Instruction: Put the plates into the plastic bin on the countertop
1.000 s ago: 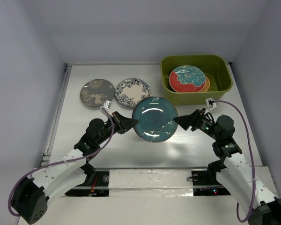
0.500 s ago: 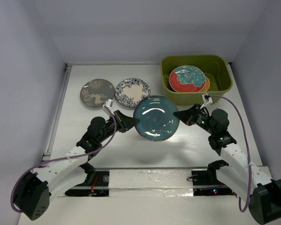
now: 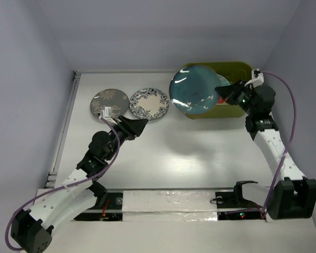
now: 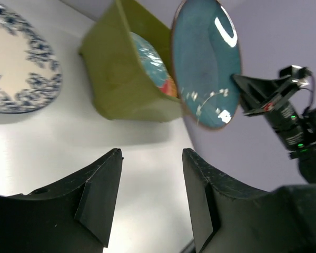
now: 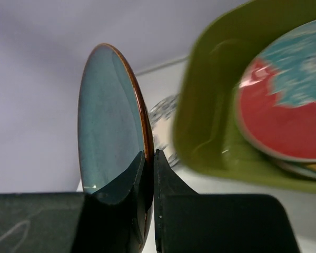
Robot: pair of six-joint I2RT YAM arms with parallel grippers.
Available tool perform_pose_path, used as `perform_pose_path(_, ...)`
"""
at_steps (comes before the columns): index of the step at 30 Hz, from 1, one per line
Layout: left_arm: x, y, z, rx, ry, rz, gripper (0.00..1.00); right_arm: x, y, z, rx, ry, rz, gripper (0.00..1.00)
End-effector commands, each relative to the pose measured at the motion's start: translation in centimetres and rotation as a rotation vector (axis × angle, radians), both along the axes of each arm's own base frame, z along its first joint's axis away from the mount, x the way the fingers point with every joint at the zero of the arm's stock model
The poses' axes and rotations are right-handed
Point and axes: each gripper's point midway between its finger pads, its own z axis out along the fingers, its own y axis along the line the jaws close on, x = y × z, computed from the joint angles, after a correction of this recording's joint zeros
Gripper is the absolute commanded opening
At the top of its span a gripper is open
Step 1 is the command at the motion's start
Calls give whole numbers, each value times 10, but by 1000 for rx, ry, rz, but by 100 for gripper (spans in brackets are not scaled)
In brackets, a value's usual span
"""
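Observation:
I need to lower my right gripper toward the right in its wrist view next and let go, because the red and teal plate (image 5: 289,113) in the bin is below it on that side.
My right gripper (image 3: 218,94) (image 5: 149,153) is shut on the rim of the dark teal plate (image 3: 194,89) (image 5: 108,116), holding it tilted on edge in the air over the left part of the olive-green plastic bin (image 3: 251,70) (image 5: 205,121). A red-and-teal floral plate (image 5: 289,113) lies inside the bin on top of others. The grey deer plate (image 3: 109,104) and the white plate with blue floral pattern (image 3: 149,103) (image 4: 16,68) lie flat on the white countertop (image 3: 174,153). My left gripper (image 3: 140,125) (image 4: 150,154) is open and holds nothing, just in front of those two plates.
A strip of silver tape (image 3: 168,203) runs along the near edge between the arm bases. A raised rail (image 3: 63,132) borders the countertop on the left. Plain walls close off the back and both sides.
The left gripper let go of the teal plate, opened and drew back to the left. The right gripper carried the plate up and away from the middle of the countertop to over the bin.

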Motion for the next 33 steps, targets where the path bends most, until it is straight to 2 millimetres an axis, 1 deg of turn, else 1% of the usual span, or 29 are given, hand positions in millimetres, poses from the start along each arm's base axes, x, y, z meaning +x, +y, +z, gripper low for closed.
perform_pose_path(1, 14, 25, -11, 73, 12, 152, 47, 32, -38, 70, 6, -165, -136, 0)
perform_pose_path(2, 18, 32, -16, 91, 24, 185, 47, 50, -54, 53, -8, -105, -183, 0)
perform_pose_path(4, 23, 45, -29, 126, 55, 249, 47, 65, -71, 49, -3, -86, -231, 0)
perform_pose_path(5, 23, 47, -32, 138, 60, 257, 47, 73, -85, 54, 0, -92, -261, 0)
perform_pose_path(6, 25, 52, -35, 146, 64, 281, 47, 89, -92, 35, 6, -40, -271, 0)
perform_pose_path(7, 26, 54, -36, 155, 66, 290, 47, 96, -96, 31, 23, -21, -273, 0)
perform_pose_path(8, 29, 61, -40, 178, 74, 321, 47, 110, -108, 21, 32, 9, -287, 0)
perform_pose_path(11, 32, 70, -43, 214, 78, 365, 46, 126, -121, 4, 72, 59, -297, 0)
perform_pose_path(12, 34, 74, -47, 235, 85, 389, 46, 131, -120, 1, 82, 69, -290, 0)
perform_pose_path(13, 36, 79, -49, 242, 90, 410, 46, 139, -127, -14, 96, 105, -297, 0)
perform_pose_path(15, 40, 86, -55, 265, 109, 445, 46, 146, -129, -26, 100, 134, -309, 0)
perform_pose_path(17, 44, 88, -60, 276, 123, 456, 46, 154, -134, -43, 104, 179, -332, 0)
perform_pose_path(19, 48, 87, -69, 298, 148, 453, 45, 160, -138, -51, 101, 205, -348, 0)
perform_pose_path(20, 51, 88, -70, 304, 155, 457, 45, 162, -141, -56, 101, 217, -364, 7)
perform_pose_path(21, 54, 87, -75, 319, 167, 454, 45, 161, -144, -62, 96, 241, -384, 16)
perform_pose_path(22, 57, 89, -75, 319, 172, 465, 45, 160, -147, -62, 85, 244, -406, 26)
perform_pose_path(23, 59, 88, -78, 324, 182, 465, 45, 156, -153, -63, 76, 247, -444, 52)
perform_pose_path(24, 63, 90, -83, 325, 197, 467, 44, 154, -157, -61, 64, 249, -466, 63)
perform_pose_path(25, 65, 90, -84, 317, 202, 466, 44, 151, -162, -60, 39, 248, -492, 71)
perform_pose_path(26, 70, 98, -88, 305, 218, 487, 44, 148, -167, -61, 27, 260, -529, 83)
perform_pose_path(27, 73, 95, -92, 291, 233, 457, 44, 142, -169, -49, 22, 234, -541, 86)
perform_pose_path(28, 76, 98, -94, 279, 241, 454, 44, 138, -170, -43, 15, 220, -551, 88)
perform_pose_path(29, 81, 108, -98, 259, 260, 472, 44, 135, -172, -38, 12, 210, -569, 89)
perform_pose_path(30, 83, 107, -104, 247, 281, 454, 44, 125, -171, -23, 14, 177, -575, 89)
perform_pose_path(31, 85, 112, -108, 237, 298, 464, 44, 119, -171, -15, 18, 158, -580, 89)
perform_pose_path(32, 88, 122, -110, 210, 314, 494, 44, 114, -170, -5, 22, 124, -582, 89)
perform_pose_path(33, 90, 127, -115, 200, 335, 511, 44, 107, -168, -4, 23, 118, -580, 89)
